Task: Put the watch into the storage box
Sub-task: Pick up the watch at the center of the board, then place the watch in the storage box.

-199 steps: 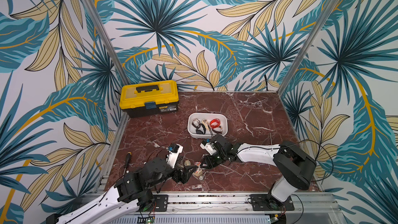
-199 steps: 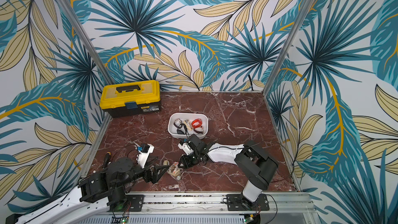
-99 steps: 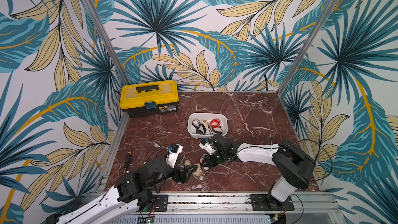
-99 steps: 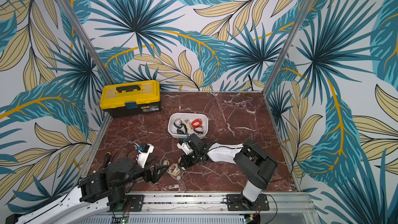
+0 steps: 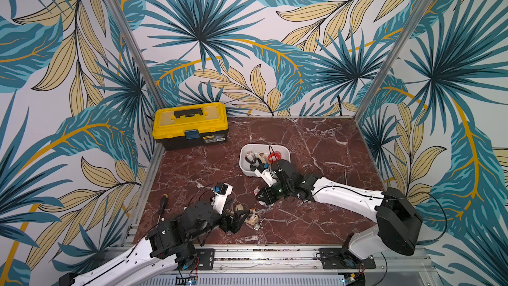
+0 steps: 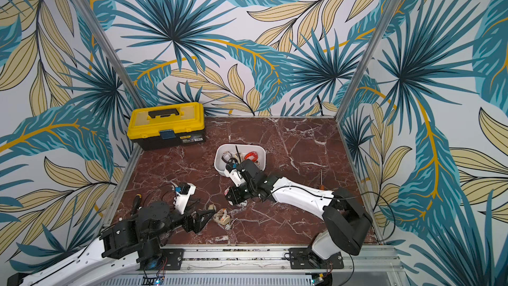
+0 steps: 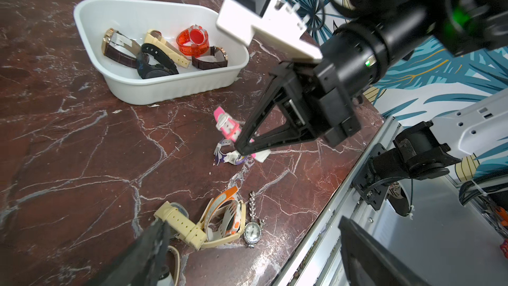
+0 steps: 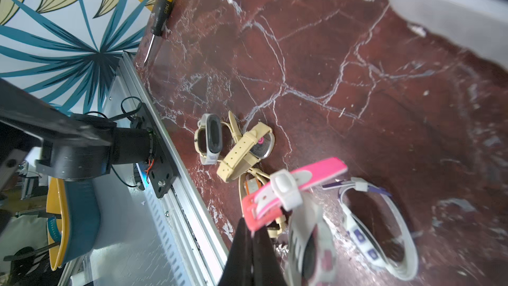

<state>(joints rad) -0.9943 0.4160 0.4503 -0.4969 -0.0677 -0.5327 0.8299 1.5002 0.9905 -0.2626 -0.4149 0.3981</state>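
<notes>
My right gripper lifts up over the near side of the storage box (image 5: 242, 160) (image 8: 449, 10) outward of it next. It then lowers inside and releases the pink and white watch's strap.
The storage box (image 5: 242, 160) (image 6: 263, 158) (image 7: 178, 89) is a shallow white tub at mid-table holding several watches. Just in front of it, my right gripper (image 5: 258, 195) (image 6: 228, 195) (image 7: 243, 148) (image 8: 251, 229) is shut on the strap end of a pink and white watch (image 7: 226, 125) (image 8: 302, 177), well above the marble. A purple and white watch (image 7: 228, 156) (image 8: 371, 229) lies beside it. My left gripper (image 5: 243, 220) (image 6: 209, 220) (image 7: 251, 222) stands wide open at a pile of watches (image 5: 251, 217) near the front edge: a beige one (image 7: 181, 224), an orange one (image 7: 228, 213) and a small silver one (image 7: 253, 232).
A yellow-lidded black toolbox (image 5: 189, 125) stands at the back left. One screwdriver (image 5: 162, 204) (image 8: 160, 15) lies by the left edge and another (image 5: 345, 176) near the right arm. The front aluminium rail (image 5: 261, 251) borders the table.
My right gripper has closed onto the pink watch's strap and moved up and slightly toward the box. The left arm has stayed where it was, jaws open.
</notes>
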